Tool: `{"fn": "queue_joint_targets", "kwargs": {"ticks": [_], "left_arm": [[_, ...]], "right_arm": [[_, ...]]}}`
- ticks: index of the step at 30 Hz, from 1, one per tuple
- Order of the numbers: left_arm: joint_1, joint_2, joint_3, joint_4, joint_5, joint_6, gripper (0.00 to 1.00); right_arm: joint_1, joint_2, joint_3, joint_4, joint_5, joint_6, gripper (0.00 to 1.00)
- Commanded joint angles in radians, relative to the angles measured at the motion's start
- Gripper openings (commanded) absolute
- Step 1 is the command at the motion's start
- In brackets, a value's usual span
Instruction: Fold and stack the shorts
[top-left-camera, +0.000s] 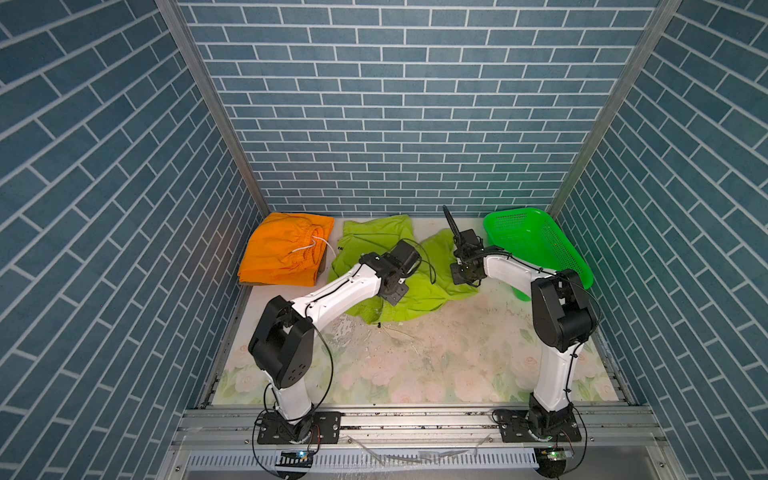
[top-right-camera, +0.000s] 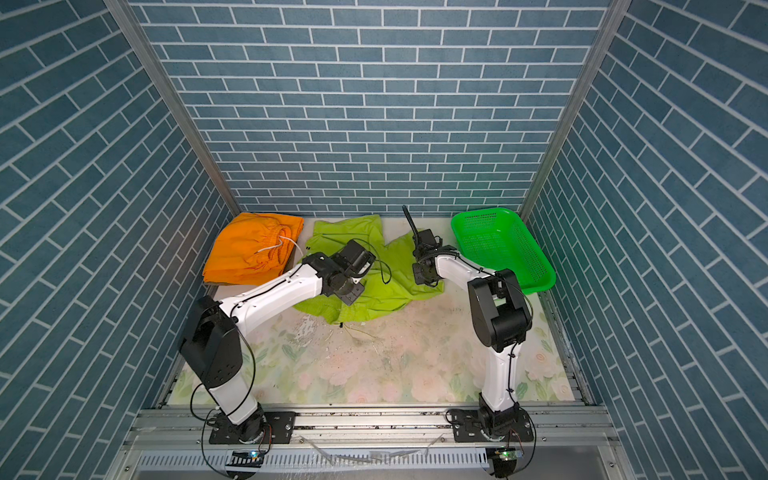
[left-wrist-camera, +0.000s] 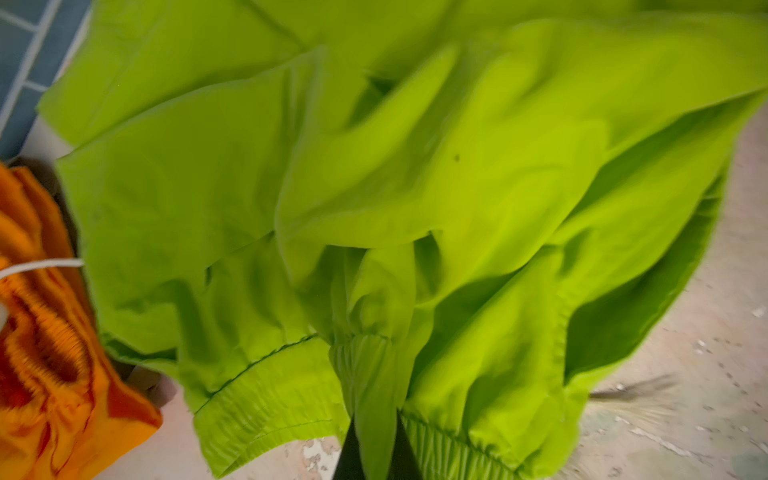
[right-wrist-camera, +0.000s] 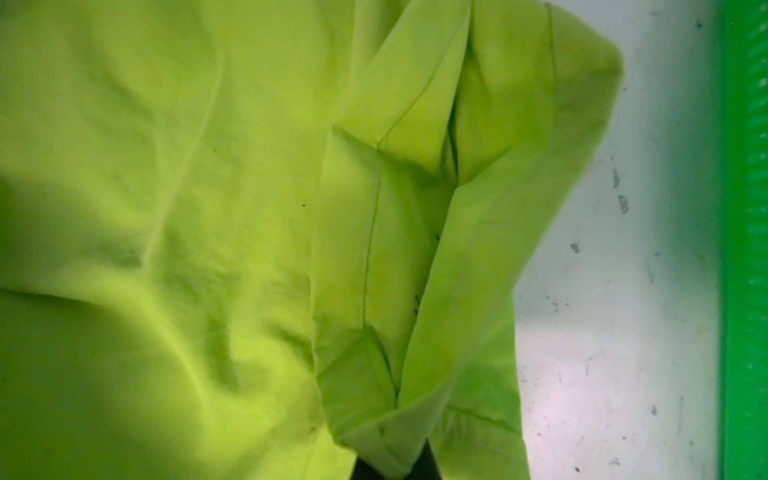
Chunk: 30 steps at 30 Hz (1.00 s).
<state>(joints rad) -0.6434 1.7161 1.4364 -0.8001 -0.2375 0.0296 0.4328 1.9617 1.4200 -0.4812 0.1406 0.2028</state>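
My left gripper holds the waistband, and the green cloth lies rumpled. The gripper needs to rise toward the orange shorts (top-left-camera: 282, 249) next, then let go of the waistband in the air, above the tabletop.
The lime green shorts (top-left-camera: 374, 237) (top-right-camera: 345, 228) lie spread and rumpled at the back middle of the table. In the left wrist view my left gripper (left-wrist-camera: 377, 452) is shut on a bunch of their gathered waistband (left-wrist-camera: 361, 353). My right gripper (right-wrist-camera: 394, 466) is shut on a folded hem of the same shorts (right-wrist-camera: 374, 249), on the leg nearest the basket. In both top views the fingertips are hidden under the wrists, which hang over the green cloth. The orange shorts (top-left-camera: 282, 249) (top-right-camera: 249, 249) (left-wrist-camera: 41, 353) lie folded at the back left, with a thin brownish layer showing under them.
A green perforated plastic basket (top-left-camera: 515, 210) (top-right-camera: 486, 211) (right-wrist-camera: 744, 249) stands tilted in the back right corner, close to my right arm. Blue brick-pattern walls close in the back and sides. The flowered table top (top-left-camera: 415, 365) stretches toward the front rail.
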Motion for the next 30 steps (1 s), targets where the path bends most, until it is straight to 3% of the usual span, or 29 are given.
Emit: {"fn": "queue_joint_targets", "kwargs": {"ticks": [1, 5, 10, 15, 19, 25, 30], "left_arm": [[0.138, -0.122, 0.009, -0.036, -0.069, -0.076, 0.00], [0.241, -0.239, 0.017, -0.009, -0.001, -0.102, 0.00], [0.257, -0.331, -0.038, 0.022, 0.005, -0.133, 0.00], [0.264, -0.423, -0.188, 0.089, -0.069, -0.201, 0.00], [0.281, -0.477, -0.305, 0.144, -0.025, -0.285, 0.00], [0.282, -0.437, -0.399, 0.245, 0.298, -0.401, 0.38], [0.282, -0.460, -0.398, 0.215, 0.414, -0.441, 0.81]], "right_arm": [[-0.064, -0.099, 0.061, -0.045, -0.010, 0.022, 0.00], [-0.184, -0.203, 0.075, -0.048, -0.105, 0.093, 0.00], [-0.292, -0.291, 0.020, -0.033, -0.192, 0.157, 0.00], [-0.321, -0.357, -0.124, 0.047, -0.236, 0.211, 0.00], [-0.321, -0.385, -0.249, 0.126, -0.316, 0.260, 0.00], [-0.318, -0.377, -0.363, 0.192, -0.368, 0.290, 0.00], [-0.321, -0.381, -0.377, 0.188, -0.365, 0.278, 0.00]]}}
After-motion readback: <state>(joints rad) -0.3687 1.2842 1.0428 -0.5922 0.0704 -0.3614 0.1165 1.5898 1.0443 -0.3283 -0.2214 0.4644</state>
